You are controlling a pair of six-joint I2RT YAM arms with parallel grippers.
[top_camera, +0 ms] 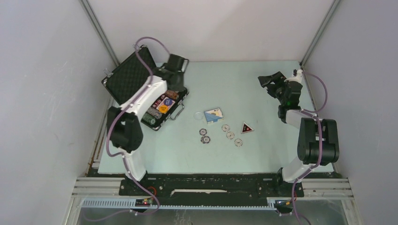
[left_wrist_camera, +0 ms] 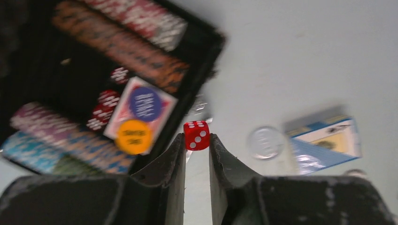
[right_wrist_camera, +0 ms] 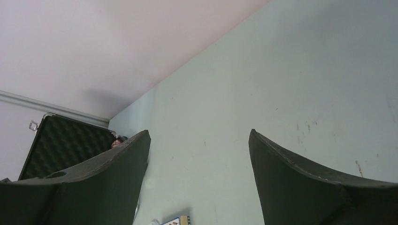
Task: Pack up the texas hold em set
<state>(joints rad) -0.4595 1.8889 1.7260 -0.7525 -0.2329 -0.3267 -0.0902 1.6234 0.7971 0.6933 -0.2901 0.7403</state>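
Observation:
My left gripper should swing across to the left in the top view and lower the red die (left_wrist_camera: 196, 135) into the open gap in the dice row below.
The black case (top_camera: 129, 77) lies open at the table's left, its tray (left_wrist_camera: 206, 51) filled with rows of poker chips (left_wrist_camera: 122, 44). A card deck (left_wrist_camera: 141, 115) in the tray carries a blue round button (left_wrist_camera: 144, 103) and an orange one (left_wrist_camera: 133, 136). My left gripper (left_wrist_camera: 196, 140) is shut on a red die (left_wrist_camera: 196, 135), held in the air just off the tray's edge. In the top view that left gripper (top_camera: 174, 84) hangs over the case. My right gripper (top_camera: 268, 83) stands open and empty at the far right, well away from everything.
Loose on the table's middle lie a second card deck (top_camera: 213, 114), a clear round disc (top_camera: 198, 115), several chips (top_camera: 230, 135) and a dark triangular piece (top_camera: 246, 127). Grey walls close in both sides and the back. The raised lid (right_wrist_camera: 65, 145) leans toward the left wall.

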